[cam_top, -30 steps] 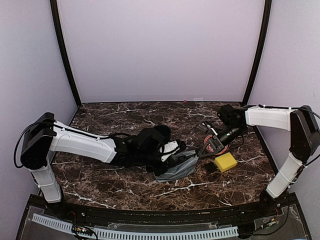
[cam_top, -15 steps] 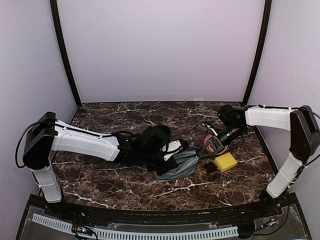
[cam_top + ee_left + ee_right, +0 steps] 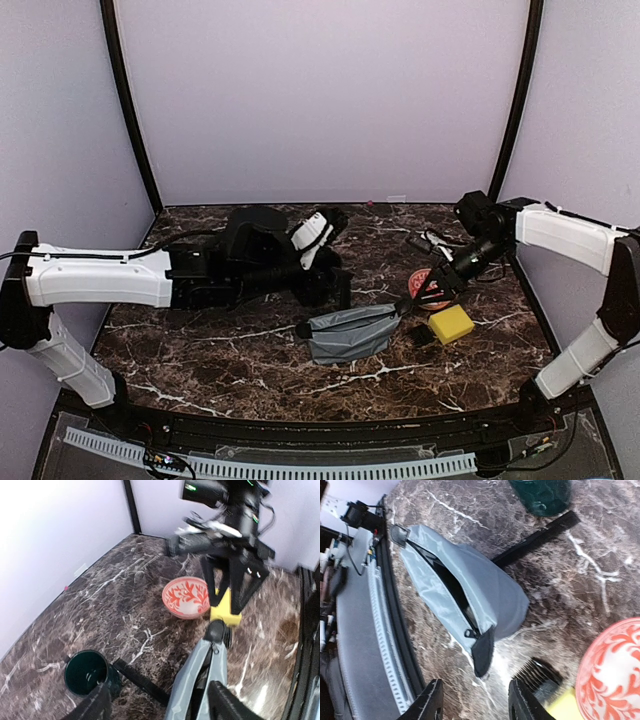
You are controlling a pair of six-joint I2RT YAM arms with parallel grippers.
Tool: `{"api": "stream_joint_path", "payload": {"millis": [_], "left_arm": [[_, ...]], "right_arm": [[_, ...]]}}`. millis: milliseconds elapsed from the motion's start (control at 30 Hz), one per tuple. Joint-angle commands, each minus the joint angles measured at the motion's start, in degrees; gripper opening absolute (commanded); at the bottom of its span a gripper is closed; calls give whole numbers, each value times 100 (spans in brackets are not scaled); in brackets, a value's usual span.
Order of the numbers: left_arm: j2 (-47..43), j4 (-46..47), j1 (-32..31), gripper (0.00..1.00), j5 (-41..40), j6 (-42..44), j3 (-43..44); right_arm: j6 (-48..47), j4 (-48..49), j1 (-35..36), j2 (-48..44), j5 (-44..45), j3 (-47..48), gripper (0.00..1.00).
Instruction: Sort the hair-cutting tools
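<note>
The right gripper moves back past the pouch's tab and lowers next onto the black toothed piece (image 3: 422, 335) (image 3: 538, 680), which lies low against the yellow block.
The long black comb (image 3: 140, 680) lies flat on the marble between a dark green cup (image 3: 86, 671) and a grey zip pouch (image 3: 200, 680). In the right wrist view the comb (image 3: 535, 537) runs out from behind the pouch (image 3: 465, 590), whose zip gapes; its dark contents cannot be made out. My left gripper (image 3: 160, 710) hangs open above cup and pouch, holding nothing; from above it (image 3: 328, 280) sits just behind the pouch (image 3: 350, 332). My right gripper (image 3: 475, 702) is open just short of the pouch's black end tab (image 3: 482, 652); in the top view it (image 3: 412, 298) is at the pouch's right end.
A red-and-white patterned bowl (image 3: 425, 285) sits under the right wrist. A yellow block (image 3: 450, 323) lies right of the pouch, with a black toothed piece (image 3: 537, 675) against it. The table's near rim (image 3: 395, 630) runs close in front of the pouch.
Both grippers have opened and let go of the pouch. The left arm has pulled back and up to the left; the right gripper has risen slightly, uncovering the bowl.
</note>
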Motion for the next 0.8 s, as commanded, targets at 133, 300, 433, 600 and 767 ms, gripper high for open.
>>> {"api": "stream_joint_path", "payload": {"millis": [133,300,433,600,767], "left_arm": [[-772,-1,461,86,-695,-51,-286],[-904,-298,1244,86,288,-561,-416],[-1157,551,1435,86,571,-536,-1190],[-1218,697,1501,85,352,-567,-1428],[-1529,1023,1510,85,360,-884,-1804]], "right_arm": [[-1904,-217,27,-689,1642,-242,57],[-3243,-201,566,-901,2831,-491,61],[-3639,-186,1088,-656,3545,-472,68],[-3649,29,1561,-23,3971,-362,75],[-3780,345,1831,335,4280,-441,76]]}}
